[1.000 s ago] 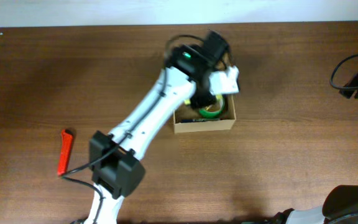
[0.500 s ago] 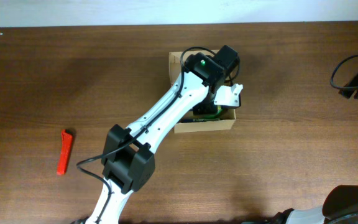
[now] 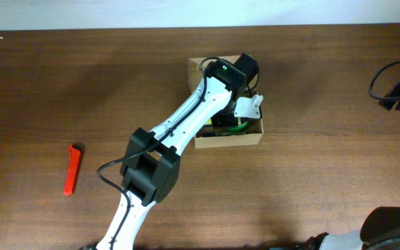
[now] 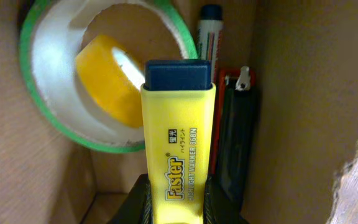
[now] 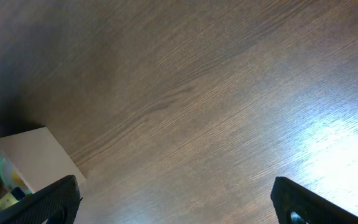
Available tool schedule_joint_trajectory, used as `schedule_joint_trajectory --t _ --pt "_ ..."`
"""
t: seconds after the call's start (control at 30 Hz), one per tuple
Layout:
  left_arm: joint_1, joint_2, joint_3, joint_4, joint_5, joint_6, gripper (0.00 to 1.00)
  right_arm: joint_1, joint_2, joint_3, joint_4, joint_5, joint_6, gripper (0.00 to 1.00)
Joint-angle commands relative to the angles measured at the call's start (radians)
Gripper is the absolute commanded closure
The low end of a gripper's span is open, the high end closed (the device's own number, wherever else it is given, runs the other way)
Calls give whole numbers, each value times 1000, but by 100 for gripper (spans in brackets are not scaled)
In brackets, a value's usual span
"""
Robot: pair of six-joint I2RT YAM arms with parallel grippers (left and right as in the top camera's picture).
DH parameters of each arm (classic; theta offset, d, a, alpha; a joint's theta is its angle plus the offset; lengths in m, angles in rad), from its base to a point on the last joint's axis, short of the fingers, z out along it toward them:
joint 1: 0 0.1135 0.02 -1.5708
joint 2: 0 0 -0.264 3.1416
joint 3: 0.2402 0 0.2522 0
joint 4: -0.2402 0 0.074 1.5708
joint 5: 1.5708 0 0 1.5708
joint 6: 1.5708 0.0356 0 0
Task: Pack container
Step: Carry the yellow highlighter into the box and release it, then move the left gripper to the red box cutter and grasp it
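The bottom of the box lies open below the free space beside the green tape roll. My left gripper will next move down slightly and release the yellow highlighter (image 4: 178, 143) into that space.
The container (image 3: 254, 138) is an open tan cardboard box at the table's middle back. My left gripper (image 4: 176, 200) reaches down inside it, shut on a yellow highlighter (image 4: 178, 143) with a dark blue cap. The highlighter's cap points at the box floor beside a green tape roll (image 4: 37, 93) that rings a smaller yellow roll (image 4: 107, 78). A blue-capped marker (image 4: 209, 37) and a red-and-black tool (image 4: 238, 124) lie against the box wall (image 4: 309, 112). My right gripper (image 5: 176, 208) hovers open over bare wood to the right of the container's corner (image 5: 36, 155).
A red marker-like object (image 3: 72, 169) lies on the table at the far left. Black cables and a device (image 3: 398, 90) sit at the right edge. The left arm (image 3: 179, 135) stretches diagonally from the front edge to the box.
The left gripper has gone down into the container with the highlighter, and the arm's elbow has swung to the right. The right gripper has stayed open.
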Motion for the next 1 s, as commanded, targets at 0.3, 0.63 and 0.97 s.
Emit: schedule_joint_trajectory --t 0.3,0.63,0.97 --pt "5 38 -2 24 45 5 98 -3 3 -4 4 -10 8 1" --pt "21 65 -2 38 45 -21 80 -3 3 -4 3 -9 8 1" --pt "24 37 16 76 -57 -106 54 -3 3 -4 4 -9 8 1"
